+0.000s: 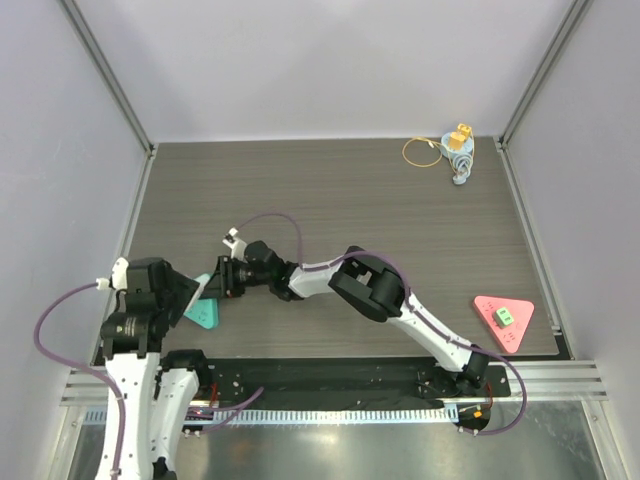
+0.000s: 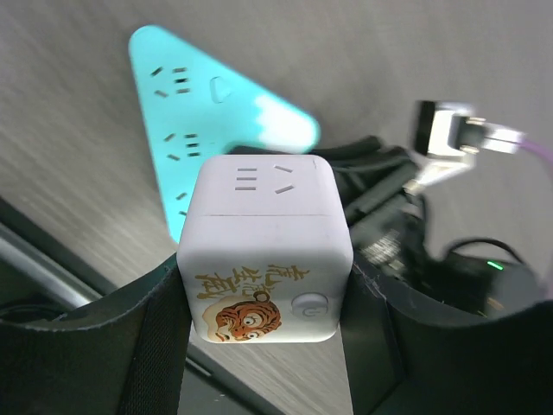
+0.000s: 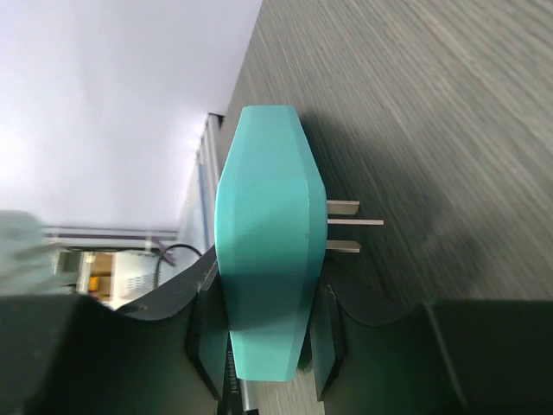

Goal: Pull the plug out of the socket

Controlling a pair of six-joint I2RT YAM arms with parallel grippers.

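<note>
My left gripper will next move outward, to the right in the top view, and down to release the cube. Bare tabletop lies outward and below the cube.
My left gripper [image 2: 263, 341] is shut on a white cube socket [image 2: 263, 229] with a tiger picture, a power button and slot holes on its top face. Behind the cube, a teal triangular power adapter [image 2: 203, 112] shows its outlet holes. My right gripper [image 3: 263, 341] is shut on this teal adapter [image 3: 268, 242], seen edge-on, with its three metal prongs [image 3: 350, 223] bare in the air above the table. In the top view both grippers [image 1: 200, 290] [image 1: 224, 275] meet at the near left, with the teal adapter [image 1: 207, 316] just below them. The cube is mostly hidden there.
A red triangular adapter [image 1: 503, 318] with a green piece lies at the near right. A blue and yellow object [image 1: 458, 152] with a yellow ring lies at the far right corner. Purple cables loop around both arms. Walls enclose the dark table [image 1: 330, 190].
</note>
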